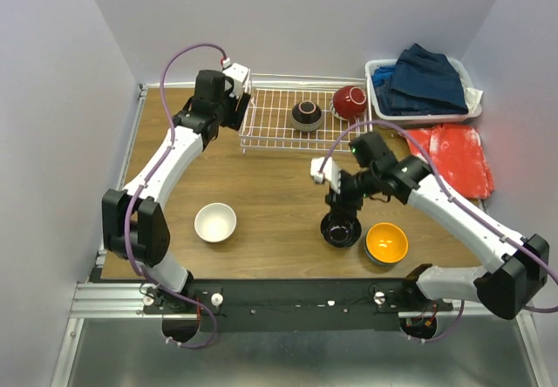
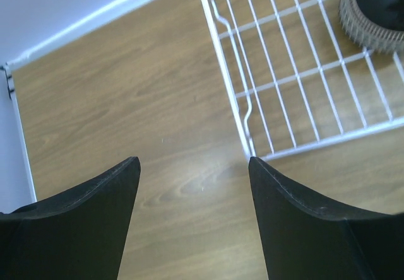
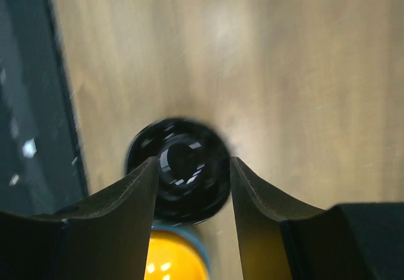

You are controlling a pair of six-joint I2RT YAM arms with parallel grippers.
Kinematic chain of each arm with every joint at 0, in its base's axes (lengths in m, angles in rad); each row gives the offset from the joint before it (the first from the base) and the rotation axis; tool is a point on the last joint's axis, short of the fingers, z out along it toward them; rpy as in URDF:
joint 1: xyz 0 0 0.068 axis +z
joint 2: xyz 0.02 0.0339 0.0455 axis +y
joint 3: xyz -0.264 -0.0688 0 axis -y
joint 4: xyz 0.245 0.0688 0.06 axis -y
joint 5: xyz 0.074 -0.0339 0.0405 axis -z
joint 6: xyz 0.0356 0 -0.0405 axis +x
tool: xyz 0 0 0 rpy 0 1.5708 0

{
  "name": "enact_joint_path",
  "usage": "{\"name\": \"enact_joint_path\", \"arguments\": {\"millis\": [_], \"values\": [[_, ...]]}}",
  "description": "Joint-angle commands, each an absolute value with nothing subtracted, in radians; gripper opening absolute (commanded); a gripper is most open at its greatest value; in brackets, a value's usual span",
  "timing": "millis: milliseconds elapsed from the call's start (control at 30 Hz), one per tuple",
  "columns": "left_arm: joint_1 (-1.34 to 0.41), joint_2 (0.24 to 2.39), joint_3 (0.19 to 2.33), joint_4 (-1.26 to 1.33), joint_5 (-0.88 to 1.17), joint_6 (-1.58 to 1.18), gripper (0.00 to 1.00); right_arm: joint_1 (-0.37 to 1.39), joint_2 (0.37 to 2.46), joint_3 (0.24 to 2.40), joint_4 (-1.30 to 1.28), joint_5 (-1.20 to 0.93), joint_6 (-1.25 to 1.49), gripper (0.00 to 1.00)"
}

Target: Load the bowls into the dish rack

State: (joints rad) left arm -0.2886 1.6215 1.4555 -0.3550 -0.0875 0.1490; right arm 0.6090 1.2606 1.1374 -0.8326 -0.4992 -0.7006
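Note:
The right gripper moves down and back to the black bowl's near rim, by the orange bowl, next.
The white wire dish rack (image 1: 277,147) stands at the back and holds a dark ribbed bowl (image 1: 306,115) and a red bowl (image 1: 350,102). On the table lie a white bowl (image 1: 214,222), a glossy black bowl (image 1: 340,229) and an orange bowl (image 1: 386,242). My right gripper (image 1: 338,204) is open right above the black bowl (image 3: 186,166), its fingers on either side of it; the orange bowl (image 3: 169,261) shows below. My left gripper (image 1: 234,101) is open and empty by the rack's left end (image 2: 243,113); the dark bowl (image 2: 374,10) shows at the top right.
A white plastic basket (image 1: 377,99) of blue clothes stands at the back right, with a red-orange cloth (image 1: 453,156) in front of it. Walls close the table at the back and left. The black base rail (image 1: 296,304) runs along the near edge.

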Motion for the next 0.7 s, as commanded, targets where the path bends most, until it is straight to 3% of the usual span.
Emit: {"name": "enact_joint_path", "arguments": {"millis": [0, 367, 667], "values": [[-0.291, 1.523, 1.361, -0.396, -0.152, 0.225, 0.79, 0.701, 1.229, 1.028, -0.963, -0.326, -0.734, 0.56], [-0.245, 1.352, 1.187, -0.422, -0.155, 0.242, 0.79, 0.776, 1.187, 0.936, -1.002, -0.301, -0.686, 0.59], [-0.184, 1.290, 1.169, -0.443, -0.114, 0.227, 0.79, 0.842, 1.203, 0.876, -0.950, -0.253, -0.698, 0.62]]}}
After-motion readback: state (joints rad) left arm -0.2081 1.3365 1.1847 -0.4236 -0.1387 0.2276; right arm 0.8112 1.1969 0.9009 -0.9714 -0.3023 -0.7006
